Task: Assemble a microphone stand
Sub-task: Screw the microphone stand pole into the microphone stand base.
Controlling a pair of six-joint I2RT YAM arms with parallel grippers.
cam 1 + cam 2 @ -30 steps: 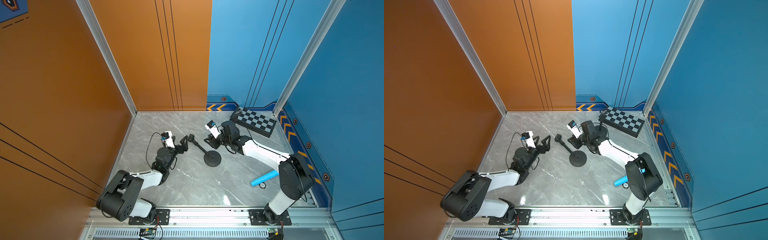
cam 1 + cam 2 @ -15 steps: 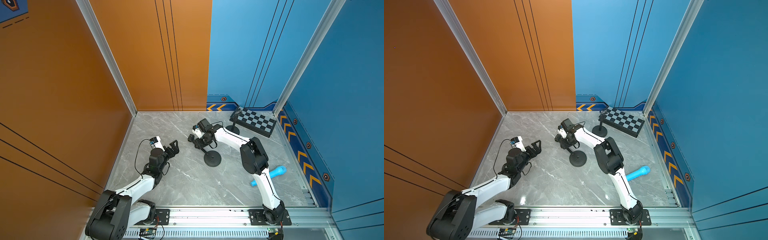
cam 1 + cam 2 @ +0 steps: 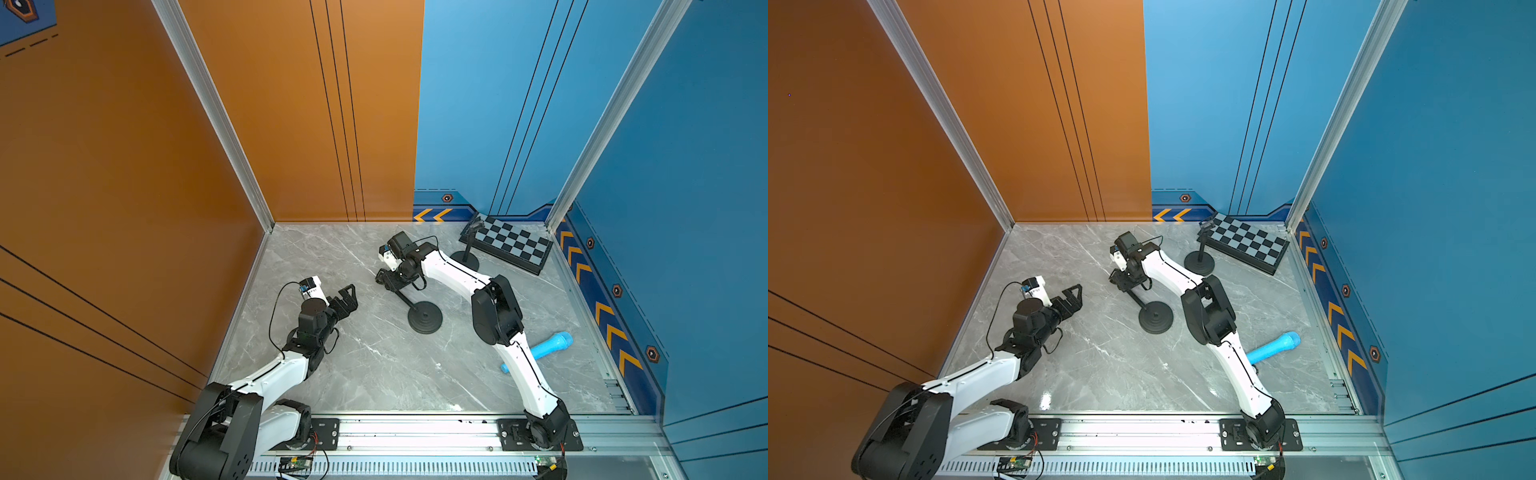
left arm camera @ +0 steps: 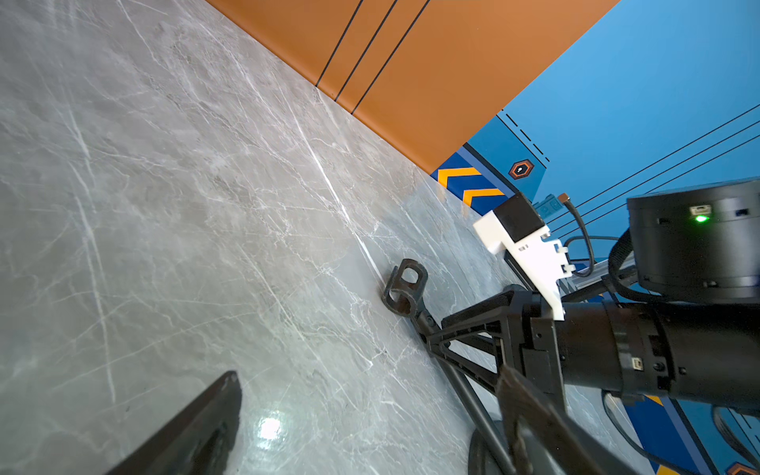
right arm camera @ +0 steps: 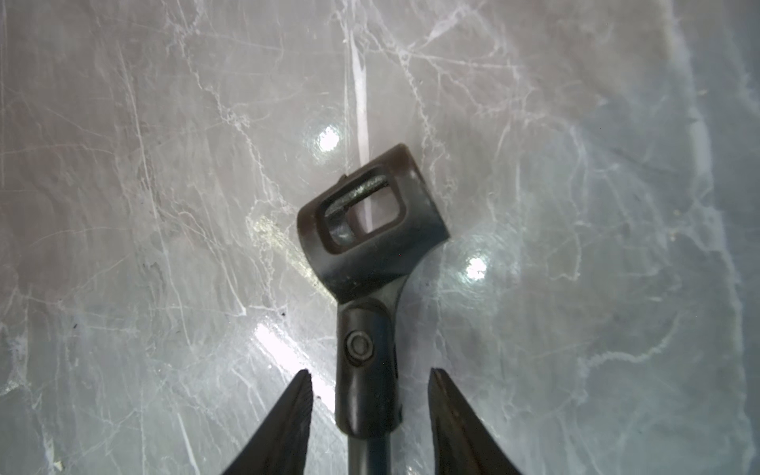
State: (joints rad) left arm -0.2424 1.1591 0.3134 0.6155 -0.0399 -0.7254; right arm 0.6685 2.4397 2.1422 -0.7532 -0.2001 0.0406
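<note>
My right gripper moves down next and closes its fingers on the clip's neck (image 5: 367,386) just under the clip. The neck lies below the gripper, between the open fingers.
A black microphone stand lies tipped on the marble floor, its round base (image 3: 424,318) (image 3: 1155,318) resting on edge and its rod running to the clip (image 3: 380,276) (image 5: 370,218). My right gripper (image 3: 390,283) (image 3: 1123,282) (image 5: 370,372) is open and straddles the neck just below the clip, with a gap on each side. My left gripper (image 3: 348,297) (image 3: 1073,296) (image 4: 370,419) stands wide open and holds nothing, a short way left of the clip (image 4: 405,286). A blue microphone (image 3: 540,351) (image 3: 1273,347) lies by the right arm.
A second black stand (image 3: 466,253) (image 3: 1200,257) stands upright at the back right beside a chessboard (image 3: 513,243) (image 3: 1246,243). Orange and blue walls close in the floor on three sides. The arm rail (image 3: 415,432) runs along the front.
My left gripper has drawn back left from the clip end and stands wider. My right gripper has moved left along the stand to the neck below the clip. The stand has stayed put.
</note>
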